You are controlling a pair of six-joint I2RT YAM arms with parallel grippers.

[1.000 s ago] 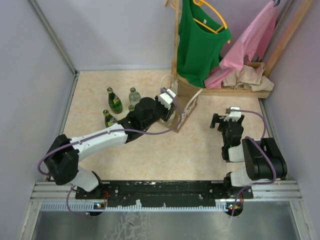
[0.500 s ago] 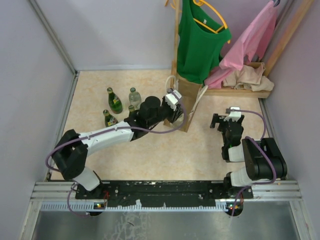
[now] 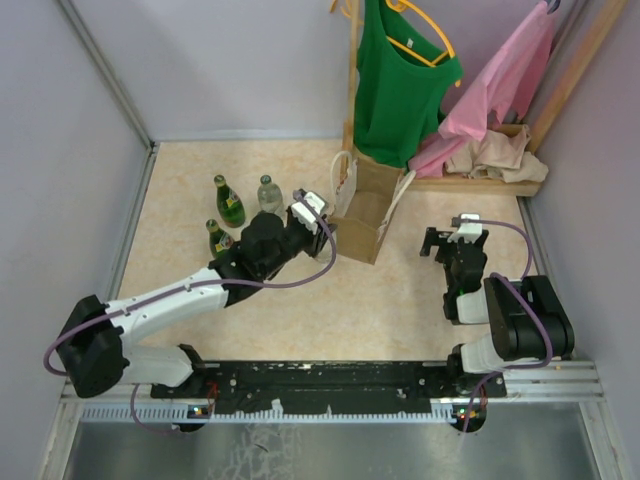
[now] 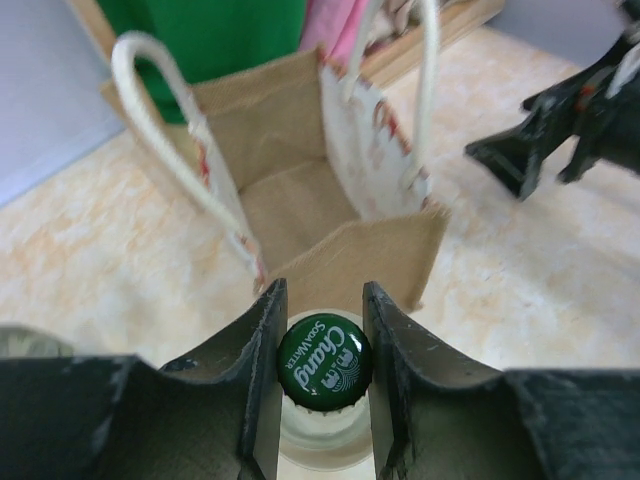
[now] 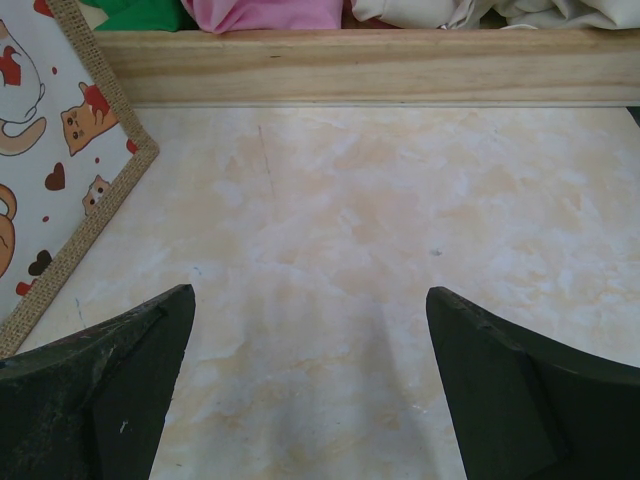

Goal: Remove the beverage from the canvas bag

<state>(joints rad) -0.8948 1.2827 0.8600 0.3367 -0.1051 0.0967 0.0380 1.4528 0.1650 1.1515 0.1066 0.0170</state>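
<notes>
The robot should next lower its left gripper toward the left in the top view and release the bottle there, as bare tabletop lies below on that side, clear of the bag.
The canvas bag (image 3: 365, 205) stands open at mid-table, tan with white loop handles; its inside (image 4: 300, 195) shows no bottle. My left gripper (image 3: 312, 218) is just left of the bag. In the left wrist view it (image 4: 323, 300) is shut on the neck of a clear glass soda bottle with a green "Chang" cap (image 4: 324, 360), held outside the bag's near wall. My right gripper (image 3: 452, 243) is open and empty to the right of the bag, and it shows wide open over bare table in the right wrist view (image 5: 308, 300).
Four bottles stand left of the bag: three green (image 3: 229, 200) (image 3: 215, 237) and one clear (image 3: 268, 190). A wooden clothes rack base (image 5: 370, 65) with green and pink garments (image 3: 400, 80) stands behind the bag. The bag's cat-print side (image 5: 50, 150) is left of my right gripper.
My left gripper has drawn back leftward from the bag's mouth with the bottle in it. The bag has settled back upright. The right arm has not moved.
</notes>
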